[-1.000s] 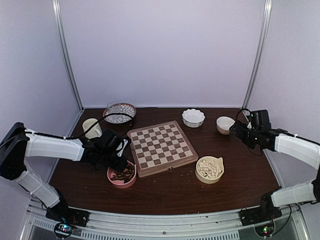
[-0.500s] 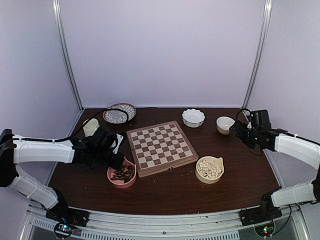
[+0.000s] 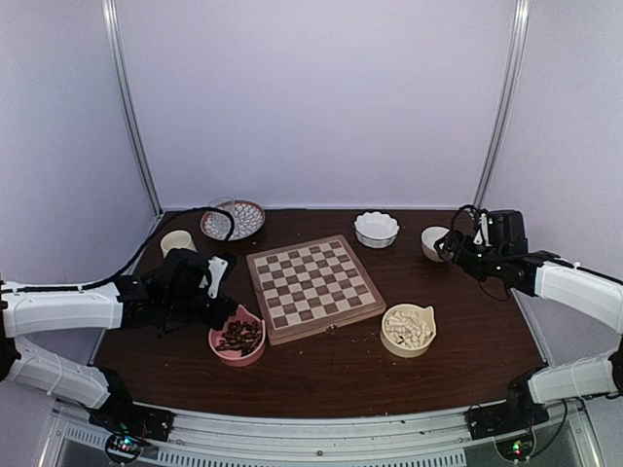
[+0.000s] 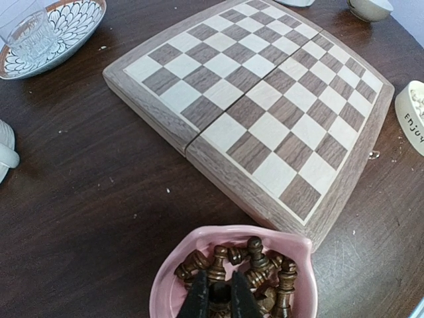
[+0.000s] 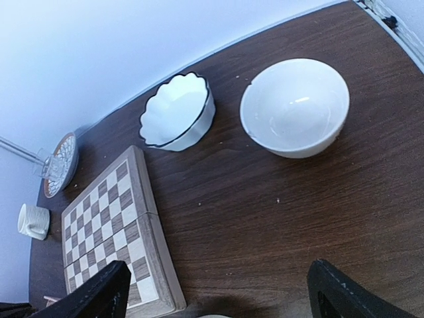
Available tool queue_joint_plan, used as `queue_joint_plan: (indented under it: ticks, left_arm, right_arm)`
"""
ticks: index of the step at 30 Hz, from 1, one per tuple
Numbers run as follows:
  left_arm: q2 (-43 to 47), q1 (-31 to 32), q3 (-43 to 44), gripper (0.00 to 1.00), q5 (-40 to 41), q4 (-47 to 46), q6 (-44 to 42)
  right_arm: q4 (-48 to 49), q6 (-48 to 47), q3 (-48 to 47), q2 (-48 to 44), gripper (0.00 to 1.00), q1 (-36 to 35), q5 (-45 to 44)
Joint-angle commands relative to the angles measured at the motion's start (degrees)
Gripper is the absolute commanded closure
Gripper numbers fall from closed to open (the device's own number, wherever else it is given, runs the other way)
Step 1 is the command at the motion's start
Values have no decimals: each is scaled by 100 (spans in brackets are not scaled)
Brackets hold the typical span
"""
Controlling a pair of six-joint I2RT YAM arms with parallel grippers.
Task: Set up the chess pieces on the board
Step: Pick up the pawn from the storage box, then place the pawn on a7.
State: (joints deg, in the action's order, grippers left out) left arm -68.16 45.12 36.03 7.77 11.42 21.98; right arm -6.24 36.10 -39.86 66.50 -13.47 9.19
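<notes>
The dark square (image 3: 263, 269) (image 4: 161, 81) short of the board's plate-side corner is empty. My left gripper will next carry its piece up, outward, then down onto that square and release it there.
The board (image 3: 313, 287) lies in the middle of the table with no pieces on its squares; it also shows as the board (image 4: 265, 106) and the board (image 5: 112, 218). Dark brown chess pieces (image 4: 255, 262) are piled in a pink bowl (image 4: 199, 242), the pink bowl (image 3: 216, 342) just left of the board's near corner. My left gripper (image 4: 219, 299) hangs over that bowl, shut on one dark piece. The left gripper (image 3: 220, 311) comes in from the left. My right gripper (image 5: 218, 298) stands wide open over bare table; the right gripper (image 3: 450, 245) is at the far right.
A cream bowl (image 3: 389, 342) of white pieces sits right of the board. A scalloped white bowl (image 5: 177, 112) and a round white bowl (image 5: 295, 106) stand at the back right. A patterned plate (image 4: 73, 26) with a glass (image 4: 26, 33) and a cream cup (image 3: 177, 241) stand at the back left.
My left arm has risen with its jaws closed on a dark piece from the pink bowl. The right gripper shifted slightly left and stayed open.
</notes>
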Motion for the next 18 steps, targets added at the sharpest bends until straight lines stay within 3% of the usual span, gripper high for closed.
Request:
queue_joint_plan:
  ticks: [1,7,18]
  left_arm:
    - [42,14,28,93,21,-328,94]
    - [-304,6,524,93,-1,-331,175]
    - [-1405,-227,1178,96,675,-968,410]
  right_arm:
    - [253,-336,-101,-224,3,-244,-15]
    - [320,-329,-37,-276,3,-286,-88]
    - [424,-315,55,-321,3,-315,-145]
